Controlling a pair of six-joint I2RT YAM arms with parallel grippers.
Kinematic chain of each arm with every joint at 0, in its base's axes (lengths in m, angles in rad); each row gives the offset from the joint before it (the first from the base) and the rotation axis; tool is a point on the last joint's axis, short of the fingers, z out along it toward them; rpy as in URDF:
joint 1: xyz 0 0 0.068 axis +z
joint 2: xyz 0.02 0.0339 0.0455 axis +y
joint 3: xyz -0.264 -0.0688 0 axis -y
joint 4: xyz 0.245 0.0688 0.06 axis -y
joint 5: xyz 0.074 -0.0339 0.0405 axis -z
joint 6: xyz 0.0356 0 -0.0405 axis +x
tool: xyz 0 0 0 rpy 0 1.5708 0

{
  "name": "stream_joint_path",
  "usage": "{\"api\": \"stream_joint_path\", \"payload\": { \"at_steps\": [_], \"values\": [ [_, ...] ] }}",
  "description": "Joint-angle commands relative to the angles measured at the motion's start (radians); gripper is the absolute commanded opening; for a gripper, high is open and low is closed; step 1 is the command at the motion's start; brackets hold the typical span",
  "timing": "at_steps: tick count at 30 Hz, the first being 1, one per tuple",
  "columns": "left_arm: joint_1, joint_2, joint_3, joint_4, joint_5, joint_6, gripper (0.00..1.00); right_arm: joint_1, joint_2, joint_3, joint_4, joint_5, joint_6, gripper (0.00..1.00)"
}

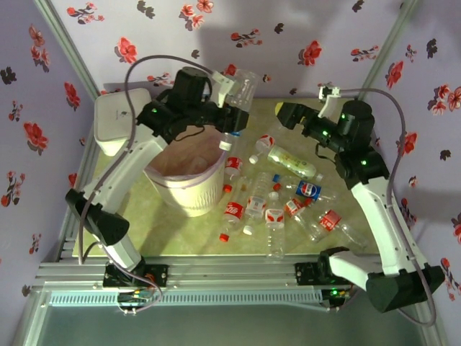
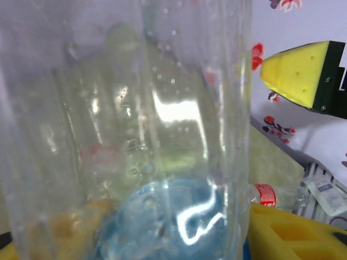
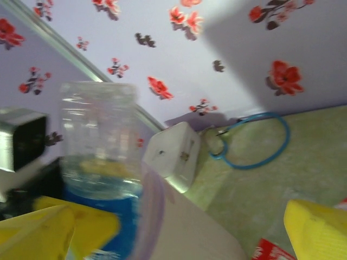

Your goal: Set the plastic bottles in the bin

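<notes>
I need to move my left gripper back and down into the bin's opening [image 1: 189, 154] to let go of the bottle, because it still hangs beyond the bin's rim.
A clear plastic bottle [image 1: 245, 86] with a blue label hangs over the far right rim of the bin [image 1: 186, 189], and my left gripper [image 1: 232, 109] is shut on it. In the left wrist view this bottle [image 2: 135, 135] stands between the yellow pads [image 2: 282, 233]. My right gripper [image 1: 287, 114] is open just right of it, holding nothing. Its fingers [image 3: 320, 230] stand wide apart, with the bottle [image 3: 97, 135] off to their left above the bin's pink-lined rim [image 3: 157, 211]. Several more plastic bottles [image 1: 295, 162] lie on the table right of the bin.
A white square box [image 1: 119, 119] stands at the back left, also seen in the right wrist view [image 3: 173, 154]. A blue cable loop [image 3: 255, 143] lies on the green table top. Flowered walls close in the back and both sides.
</notes>
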Motion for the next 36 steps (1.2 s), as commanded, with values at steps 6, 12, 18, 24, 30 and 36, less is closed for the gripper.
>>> {"api": "stream_joint_path", "payload": {
  "at_steps": [6, 12, 18, 24, 30, 36],
  "values": [
    [0.074, -0.215, -0.041, -0.315, -0.238, 0.116, 0.47, -0.045, -0.008, -0.111, -0.138, 0.146, -0.072, 0.99],
    [0.093, -0.291, -0.248, -0.312, -0.371, 0.089, 0.34, -0.092, 0.052, -0.158, -0.183, 0.179, -0.038, 0.98],
    [0.093, -0.294, -0.444, -0.236, -0.386, 0.083, 0.26, -0.181, 0.06, -0.205, -0.243, 0.181, -0.012, 0.98],
    [0.091, -0.277, -0.615, -0.122, -0.388, 0.054, 0.2, -0.245, 0.043, -0.249, -0.252, 0.169, 0.006, 0.98],
    [0.093, -0.228, -0.74, -0.009, -0.404, 0.053, 0.2, -0.269, 0.066, -0.252, -0.266, 0.185, 0.048, 0.99],
    [0.088, -0.146, -0.824, 0.108, -0.419, 0.06, 0.22, -0.299, 0.075, -0.286, -0.293, 0.29, 0.175, 0.99]
  ]
}}
